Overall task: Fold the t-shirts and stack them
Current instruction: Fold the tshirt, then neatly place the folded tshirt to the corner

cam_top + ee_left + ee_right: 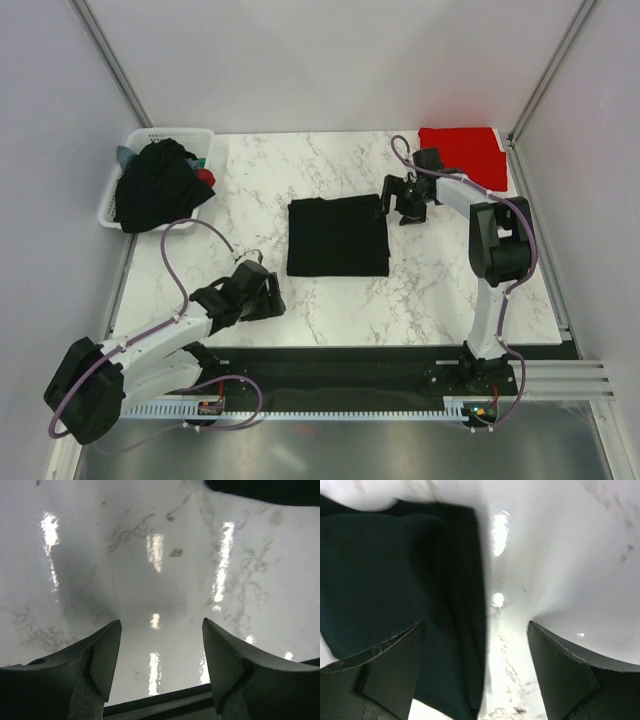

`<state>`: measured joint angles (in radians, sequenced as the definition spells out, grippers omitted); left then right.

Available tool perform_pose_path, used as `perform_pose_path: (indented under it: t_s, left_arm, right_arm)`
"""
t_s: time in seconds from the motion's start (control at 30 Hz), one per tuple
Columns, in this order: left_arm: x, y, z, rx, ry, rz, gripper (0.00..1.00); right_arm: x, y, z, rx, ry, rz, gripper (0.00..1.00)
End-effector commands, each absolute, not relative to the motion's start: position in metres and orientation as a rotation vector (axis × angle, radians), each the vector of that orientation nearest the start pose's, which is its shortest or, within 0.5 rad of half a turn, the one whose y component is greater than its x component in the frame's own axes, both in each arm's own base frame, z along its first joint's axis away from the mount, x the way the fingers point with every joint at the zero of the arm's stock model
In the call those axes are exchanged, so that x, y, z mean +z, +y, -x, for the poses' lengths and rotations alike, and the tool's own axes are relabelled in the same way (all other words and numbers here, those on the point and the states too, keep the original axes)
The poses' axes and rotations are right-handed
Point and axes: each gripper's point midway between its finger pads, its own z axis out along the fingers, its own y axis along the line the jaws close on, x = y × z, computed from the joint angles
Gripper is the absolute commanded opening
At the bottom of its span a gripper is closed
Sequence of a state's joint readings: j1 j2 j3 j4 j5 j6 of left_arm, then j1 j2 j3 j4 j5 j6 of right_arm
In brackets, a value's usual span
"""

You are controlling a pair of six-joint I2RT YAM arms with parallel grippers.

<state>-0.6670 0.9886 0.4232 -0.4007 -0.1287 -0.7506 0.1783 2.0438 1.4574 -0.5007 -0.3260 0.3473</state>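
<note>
I need to move my right gripper gently down and slightly left in the top view and close it on the black t-shirt's far corner, because my open fingers are on both sides of the t-shirt's edge.
A folded black t-shirt (337,236) lies flat in the middle of the marble table. A folded red t-shirt (462,152) lies at the far right corner. More dark t-shirts (155,183) are heaped in the basket at the far left. My right gripper (397,203) is open just above the black shirt's far right corner; in the right wrist view its jaws straddle the shirt's edge (455,605). My left gripper (268,296) is open and empty over bare table near the front left; a corner of the black shirt (265,490) shows at the top of the left wrist view.
A white slotted basket (112,205) stands at the far left edge of the table. Grey walls and metal posts enclose the table on three sides. A black rail (340,375) runs along the near edge by the arm bases.
</note>
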Motion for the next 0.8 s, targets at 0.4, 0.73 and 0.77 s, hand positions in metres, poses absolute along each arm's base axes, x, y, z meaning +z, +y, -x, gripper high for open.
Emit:
perform_pose_path:
  t_s: [0.4,0.73,0.77]
  left_arm:
    - [0.047,-0.172,-0.212,-0.556,2.377,0.269,0.64]
    - [0.052,-0.172,-0.212,-0.618,2.306,0.289,0.63]
    - [0.054,-0.171,-0.212,-0.625,2.297,0.287,0.63]
  right_arm:
    - [-0.016,0.174,-0.471,0.765,2.667,-0.084,0.38]
    - [0.005,0.174,-0.475,0.746,2.612,-0.007,0.0]
    - [0.02,0.171,-0.479,0.71,2.587,-0.004,0.0]
